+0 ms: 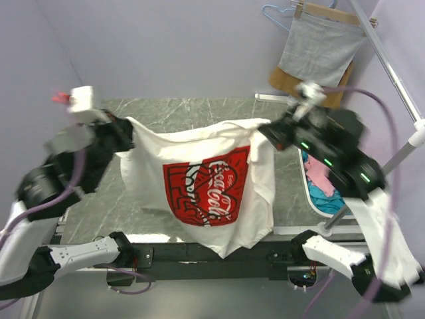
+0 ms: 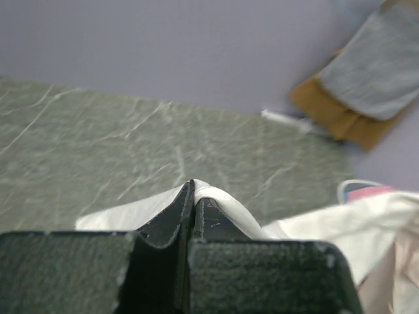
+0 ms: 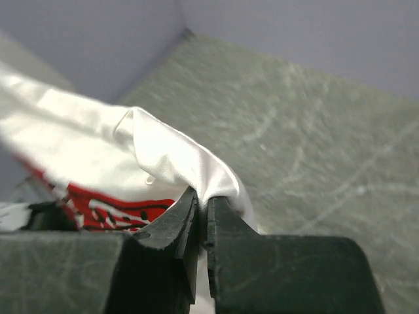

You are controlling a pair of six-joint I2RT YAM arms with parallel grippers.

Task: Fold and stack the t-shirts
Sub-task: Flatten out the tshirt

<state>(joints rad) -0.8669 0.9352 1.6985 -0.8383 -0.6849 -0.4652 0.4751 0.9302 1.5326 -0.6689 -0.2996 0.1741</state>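
Observation:
The right gripper brings the t-shirt's corner down and outward next and releases it, as the bare far tabletop below and outward lies clear for the t-shirt's upper edge.
A white t-shirt with a red square print hangs spread in the air above the grey-green table, print towards the top camera. My left gripper is shut on its upper left corner; the white cloth shows pinched between the fingers. My right gripper is shut on its upper right corner; the white cloth is pinched at the fingers, with the red print below left. The shirt's lower edge hangs near the table's front edge.
A basket with pink and blue cloth stands at the right. A plain grey cloth over a mustard-brown cloth hangs on a rack at the back right.

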